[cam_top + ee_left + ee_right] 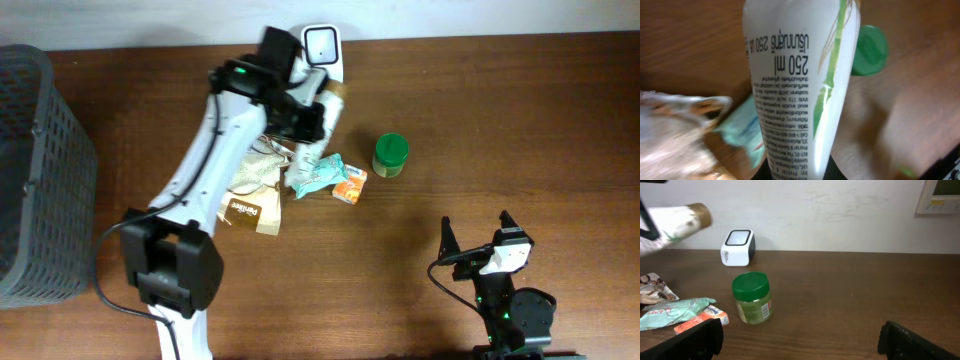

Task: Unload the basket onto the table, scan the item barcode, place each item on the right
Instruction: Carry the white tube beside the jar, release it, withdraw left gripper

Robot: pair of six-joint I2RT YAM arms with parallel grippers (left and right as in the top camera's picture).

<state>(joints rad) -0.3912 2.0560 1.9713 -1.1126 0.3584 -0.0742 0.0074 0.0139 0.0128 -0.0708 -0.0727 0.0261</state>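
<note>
The robot's left gripper next needs to move back from the scanner and down to the part of the table between the orange box and the jar with the green lid.
My left gripper (298, 116) is shut on a white bottle (326, 112) with a tan cap, held in the air just in front of the white scanner (322, 45) at the table's far edge. In the left wrist view the bottle (800, 75) fills the frame, printed side up, with a green bamboo drawing and "250 ml"; no barcode shows on it. The right wrist view has the bottle (677, 222) raised left of the scanner (737, 246). My right gripper (475, 235) rests open at the near right, nothing between its fingers (697, 340).
A green-lidded jar (390, 155) stands mid-table. A teal packet (318, 175), an orange box (350, 187) and a brown bag (255, 213) lie under the left arm. A grey mesh basket (35, 170) stands at the left edge.
</note>
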